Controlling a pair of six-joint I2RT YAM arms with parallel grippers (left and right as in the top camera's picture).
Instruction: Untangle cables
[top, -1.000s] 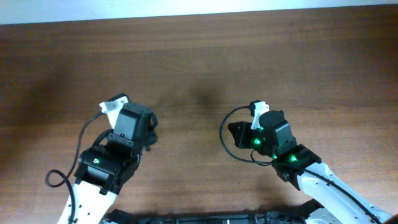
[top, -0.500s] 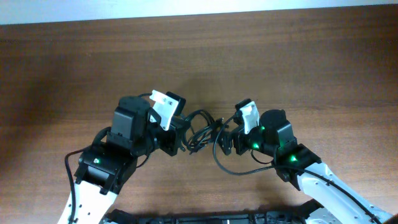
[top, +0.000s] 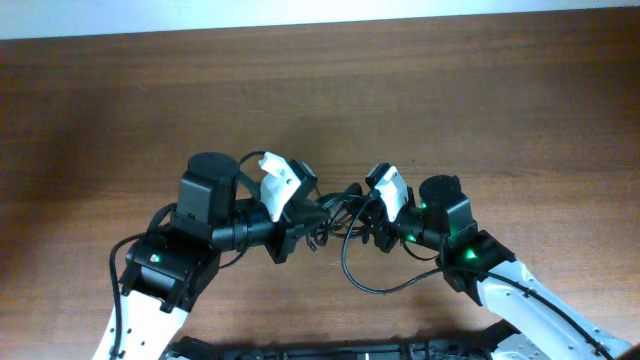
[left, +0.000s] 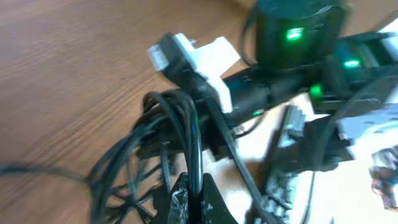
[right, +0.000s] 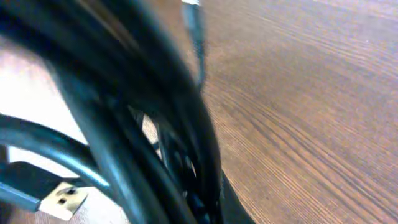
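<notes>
Next I need to pull my left gripper's piece of cable to the left in the overhead view and release it over bare wood, since the loops bunch between both grippers.
The cables (top: 332, 207) form a black tangle hanging between my two grippers over the middle of the wooden table (top: 450, 90). My left gripper (top: 303, 212) reaches in from the left. In the left wrist view it (left: 194, 198) is shut on one black strand, with the rest of the loops (left: 158, 140) spreading away up and to the left. My right gripper (top: 362, 215) meets the tangle from the right. Blurred thick strands (right: 124, 93) fill the right wrist view and run down through my right gripper's (right: 211, 208) shut jaws. A flat metal plug end (right: 62, 198) dangles at the lower left.
A thin black wire (top: 375, 283) loops down below the right wrist toward the table's near edge. The right arm's white-capped wrist (left: 205, 53) with green lights sits close in front of the left camera. Bare wood (right: 311, 93) lies around both arms.
A second ago both grippers stood apart with no tangle showing. They have swung in toward each other, and the tangle now hangs between them, a little tighter than half a second ago.
</notes>
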